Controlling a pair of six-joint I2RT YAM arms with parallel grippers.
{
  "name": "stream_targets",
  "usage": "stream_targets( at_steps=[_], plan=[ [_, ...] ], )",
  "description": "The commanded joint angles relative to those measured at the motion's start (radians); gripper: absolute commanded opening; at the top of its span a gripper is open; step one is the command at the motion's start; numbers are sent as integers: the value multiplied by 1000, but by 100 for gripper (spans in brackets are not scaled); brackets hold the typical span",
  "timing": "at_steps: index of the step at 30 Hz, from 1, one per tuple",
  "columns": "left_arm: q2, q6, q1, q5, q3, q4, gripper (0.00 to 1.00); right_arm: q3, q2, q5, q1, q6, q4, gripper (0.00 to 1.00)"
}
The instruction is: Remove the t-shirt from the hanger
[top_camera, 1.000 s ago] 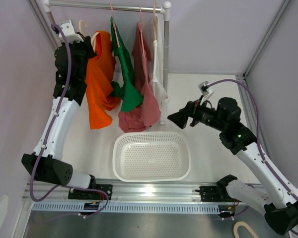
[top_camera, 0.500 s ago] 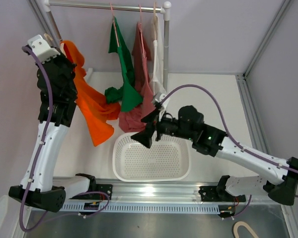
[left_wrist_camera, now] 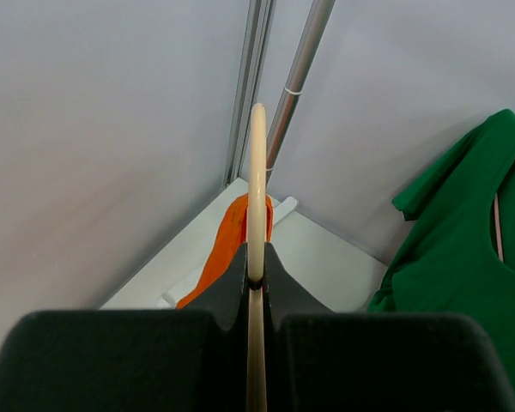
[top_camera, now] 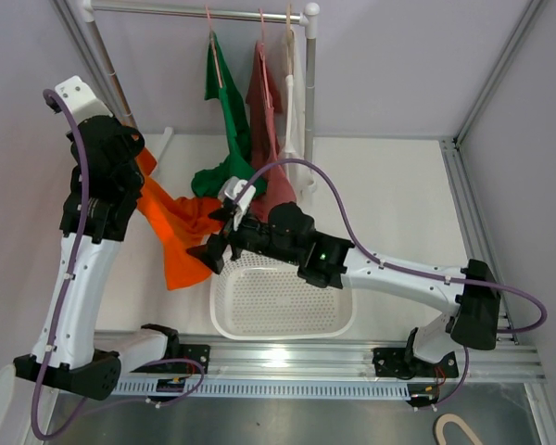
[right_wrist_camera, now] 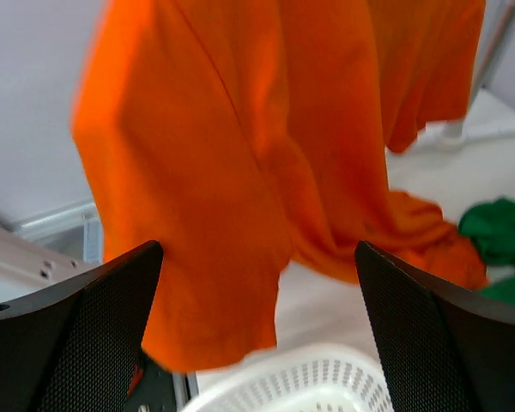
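I should move my right gripper to the left in the top view, onto the t-shirt's hanging lower fold, because that cloth hangs right before its open fingers.
The orange t-shirt point(top_camera: 171, 222) hangs from a cream hanger point(left_wrist_camera: 257, 172), off the rail at the left, and its lower part drapes onto the table. My left gripper point(top_camera: 128, 150) is shut on the hanger; in the left wrist view the gripper point(left_wrist_camera: 256, 257) clamps it edge-on, with orange cloth point(left_wrist_camera: 227, 249) just beyond. My right gripper point(top_camera: 213, 252) is open over the basket's far left corner, close to the shirt's hem. In the right wrist view the gripper point(right_wrist_camera: 257, 257) is wide open and empty, with the shirt point(right_wrist_camera: 223, 154) hanging right in front of it.
A white perforated basket point(top_camera: 345, 320) sits at the front centre, its rim also in the right wrist view point(right_wrist_camera: 300, 382). A green shirt point(top_camera: 227, 111), a pink one point(top_camera: 264, 102) and a white one point(top_camera: 293, 83) hang on the rail point(top_camera: 195, 11). An upright post point(top_camera: 308, 111) stands beside them.
My left gripper has carried the hanger with the orange shirt off the rail, leftward and down. My right arm has swung left across the basket to the shirt's hem.
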Motion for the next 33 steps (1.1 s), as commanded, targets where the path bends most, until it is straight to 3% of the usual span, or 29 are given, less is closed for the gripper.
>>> stream_targets(
  at_steps=[1, 9, 15, 28, 30, 31, 33],
  plan=[
    [-36, -11, -18, -49, -21, 10, 1, 123, 34, 10, 21, -36, 97, 99],
    [-27, 9, -18, -97, -76, 87, 1, 216, 83, 27, 89, -45, 12, 100],
    [2, 26, -19, -105, -47, 115, 1, 154, 68, 57, 124, -42, 14, 100],
    [-33, 33, -22, -97, -18, 104, 1, 239, 224, 264, 129, -45, 72, 98],
    [-39, 28, -22, -97, -24, 106, 1, 260, 244, 280, 129, -47, 73, 86],
    [-41, 35, -22, -98, -27, 115, 1, 266, 258, 281, 127, -45, 70, 46],
    [-33, 55, -22, -108, -26, 132, 1, 279, 263, 297, 127, -30, 49, 11]
  ],
)
